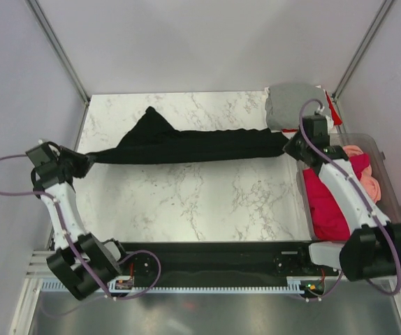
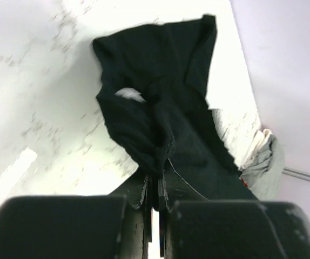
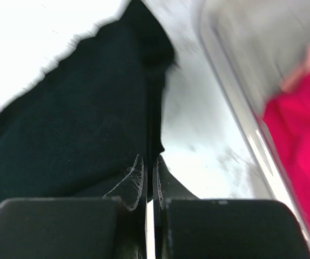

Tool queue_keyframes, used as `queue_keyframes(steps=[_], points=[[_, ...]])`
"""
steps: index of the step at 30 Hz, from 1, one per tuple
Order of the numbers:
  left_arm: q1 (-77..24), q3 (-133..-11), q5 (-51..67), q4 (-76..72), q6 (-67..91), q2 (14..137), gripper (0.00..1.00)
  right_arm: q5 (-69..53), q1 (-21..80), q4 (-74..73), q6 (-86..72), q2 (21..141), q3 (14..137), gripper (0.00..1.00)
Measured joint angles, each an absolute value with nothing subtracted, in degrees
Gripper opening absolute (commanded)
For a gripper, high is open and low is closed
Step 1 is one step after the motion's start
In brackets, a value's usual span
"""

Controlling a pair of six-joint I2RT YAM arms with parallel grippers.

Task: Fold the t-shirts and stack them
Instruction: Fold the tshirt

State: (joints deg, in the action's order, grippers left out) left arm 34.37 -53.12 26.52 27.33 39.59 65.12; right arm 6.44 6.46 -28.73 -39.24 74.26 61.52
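Observation:
The black t-shirt (image 1: pixel 186 145) hangs as a narrow piece of cloth, so the robot's left gripper should next move back and down to the bare near marble and let go of the t-shirt's end.
The black t-shirt (image 1: pixel 186 145) hangs stretched in a long band across the far half of the marble table, one corner peaking up. My left gripper (image 1: pixel 83 162) is shut on its left end; the cloth (image 2: pixel 160 124) bunches right at my fingertips. My right gripper (image 1: pixel 293 145) is shut on its right end, with black cloth (image 3: pixel 74 129) between the jaws. A grey t-shirt (image 1: pixel 293 105) lies folded at the far right corner. Crimson (image 1: pixel 325 202) and salmon-pink (image 1: pixel 368 183) shirts lie in the tub.
A clear plastic tub (image 1: pixel 390 174) stands at the right edge, close beside my right arm; its wall (image 3: pixel 236 102) shows in the right wrist view. The marble table (image 1: pixel 186 202) is bordered by grey walls at the back and sides.

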Motion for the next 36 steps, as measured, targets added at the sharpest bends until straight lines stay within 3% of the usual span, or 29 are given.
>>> queue_keyframes(steps=[4,7,12,15,16,17,18,19,20,25,29,33,36], points=[[36.05,-39.59,24.18,25.96,39.75,54.61,0.02,6.09,5.61,-26.41,-40.25,67.11,44.97,0.0],[40.73,-30.87,24.36,25.78,40.47,53.69,0.02,3.66,5.52,-26.17,-41.12,68.12,35.11,0.0],[44.8,-25.76,24.08,25.82,41.95,60.73,0.03,1.34,6.22,-24.51,-41.34,67.64,32.38,0.0],[45.69,-25.74,24.14,25.17,42.61,61.58,0.1,1.3,6.15,-23.03,-42.15,67.57,31.7,0.04],[46.02,-25.74,24.12,25.19,42.78,61.41,0.26,1.21,6.15,-22.5,-42.46,67.4,31.27,0.13],[46.22,-25.74,24.08,25.26,42.81,61.1,0.43,1.06,6.15,-22.11,-42.74,67.18,30.94,0.47],[46.37,-25.76,24.03,25.56,42.89,60.69,0.6,0.64,6.17,-21.23,-43.42,66.63,30.39,0.64],[46.72,-25.93,23.9,26.46,43.35,59.72,0.89,-0.49,6.35,-20.36,-43.62,65.71,30.0,0.73],[47.16,-26.24,23.75,27.62,43.57,58.28,0.97,-1.69,6.87,-19.7,-43.77,64.36,29.93,0.88],[47.31,-31.99,22.57,31.75,43.81,50.76,1.0,-2.26,6.63,-21.15,-44.21,56.93,30.28,0.93],[37.04,-37.6,19.07,29.02,43.75,50.26,1.0,0.23,7.29,-25.52,-44.14,56.66,33.41,0.91],[20.32,-47.9,12.75,26.22,42.54,60.6,0.96,4.45,11.57,-27.29,-44.03,59.77,37.82,0.91],[14.83,-60.05,11.38,23.11,40.73,75.31,0.92,6.92,16.58,-27.16,-43.9,61.93,40.32,0.91]])
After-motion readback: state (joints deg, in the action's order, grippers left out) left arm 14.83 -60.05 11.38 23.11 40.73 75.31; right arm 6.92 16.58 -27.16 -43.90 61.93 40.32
